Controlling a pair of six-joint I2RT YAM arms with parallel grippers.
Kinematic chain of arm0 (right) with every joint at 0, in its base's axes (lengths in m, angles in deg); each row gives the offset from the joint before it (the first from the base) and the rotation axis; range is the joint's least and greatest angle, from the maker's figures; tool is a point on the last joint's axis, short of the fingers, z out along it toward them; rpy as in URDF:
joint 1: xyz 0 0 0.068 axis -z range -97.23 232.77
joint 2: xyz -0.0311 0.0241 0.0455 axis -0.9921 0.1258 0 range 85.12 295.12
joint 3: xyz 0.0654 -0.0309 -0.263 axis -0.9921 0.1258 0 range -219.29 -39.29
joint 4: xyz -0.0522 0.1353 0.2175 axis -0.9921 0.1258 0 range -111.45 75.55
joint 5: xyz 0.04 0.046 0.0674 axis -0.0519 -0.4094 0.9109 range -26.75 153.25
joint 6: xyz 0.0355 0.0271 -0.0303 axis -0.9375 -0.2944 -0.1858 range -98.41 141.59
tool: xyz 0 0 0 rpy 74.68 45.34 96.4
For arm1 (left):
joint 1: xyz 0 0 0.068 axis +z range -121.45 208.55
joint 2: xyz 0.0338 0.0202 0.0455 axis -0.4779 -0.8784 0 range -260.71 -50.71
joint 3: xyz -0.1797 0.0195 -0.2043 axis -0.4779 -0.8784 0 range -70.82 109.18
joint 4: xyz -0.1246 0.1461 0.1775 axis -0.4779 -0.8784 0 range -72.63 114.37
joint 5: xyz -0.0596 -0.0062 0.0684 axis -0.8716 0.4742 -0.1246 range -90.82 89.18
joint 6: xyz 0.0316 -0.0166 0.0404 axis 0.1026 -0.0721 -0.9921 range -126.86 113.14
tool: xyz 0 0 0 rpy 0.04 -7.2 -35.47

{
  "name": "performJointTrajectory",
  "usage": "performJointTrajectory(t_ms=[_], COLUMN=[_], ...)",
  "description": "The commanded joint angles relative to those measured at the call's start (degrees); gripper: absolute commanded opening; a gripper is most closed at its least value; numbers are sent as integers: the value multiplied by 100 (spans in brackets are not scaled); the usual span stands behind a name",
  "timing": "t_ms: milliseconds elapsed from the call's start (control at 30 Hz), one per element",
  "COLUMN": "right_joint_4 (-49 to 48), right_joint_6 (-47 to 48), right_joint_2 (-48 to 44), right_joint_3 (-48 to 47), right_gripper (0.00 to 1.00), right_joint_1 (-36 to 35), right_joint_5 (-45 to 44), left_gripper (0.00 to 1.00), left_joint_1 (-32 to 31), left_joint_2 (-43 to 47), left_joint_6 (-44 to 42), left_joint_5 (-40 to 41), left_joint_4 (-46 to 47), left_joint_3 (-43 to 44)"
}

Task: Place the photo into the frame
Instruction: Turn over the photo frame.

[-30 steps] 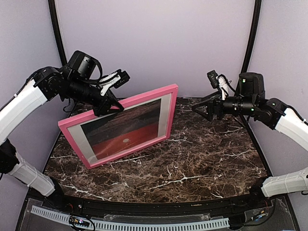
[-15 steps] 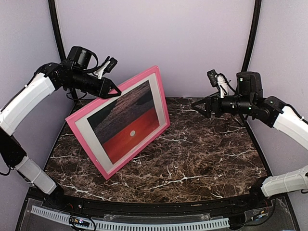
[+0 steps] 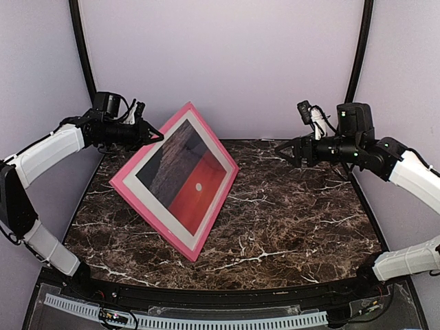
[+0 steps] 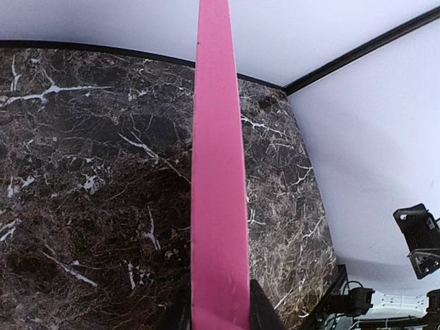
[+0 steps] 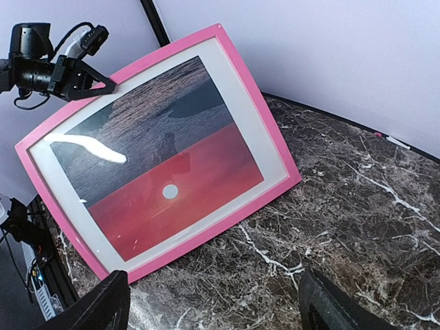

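My left gripper lowers the frame's raised bar only partway toward the bare marble next and lets it go, because the frame (image 3: 152,222) still leans on its opposite bar.
The pink frame (image 3: 152,222) leans tilted, its lower right rail on the marble table (image 3: 302,220) and its upper left rail raised. Behind its glass sits the photo (image 3: 196,196), a red sunset with a white sun, inside a white mat. My left gripper (image 3: 155,136) is shut on the raised rail; in the left wrist view the pink rail of the frame (image 4: 216,172) runs between its dark fingers (image 4: 261,311). My right gripper (image 3: 283,152) hovers open and empty at the back right, facing the frame (image 5: 261,117) and photo (image 5: 158,172).
Lilac walls close in the table at the back and both sides, with black posts in the corners. A black rail runs along the near table edge (image 3: 206,292).
The left arm has swung lower and to the left, turning the frame counterclockwise so one corner now points at the near edge. The right arm has barely moved.
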Motion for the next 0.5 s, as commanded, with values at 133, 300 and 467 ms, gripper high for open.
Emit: performJointTrajectory(t_ms=[133, 300, 467], right_joint_4=[-190, -240, -300], right_joint_6=[-175, -215, -239], right_joint_2=[-46, -22, 58], right_joint_3=[180, 273, 312], right_gripper=[85, 85, 85], right_joint_1=[71, 85, 98], right_joint_5=[-43, -19, 5], left_gripper=[0, 6, 28], left_joint_1=[229, 242, 235], left_joint_2=[851, 1125, 1117], left_joint_6=[1412, 1862, 2057], left_joint_5=[-106, 142, -18], left_joint_4=[2209, 2883, 3271], left_joint_3=[-1208, -2231, -2899])
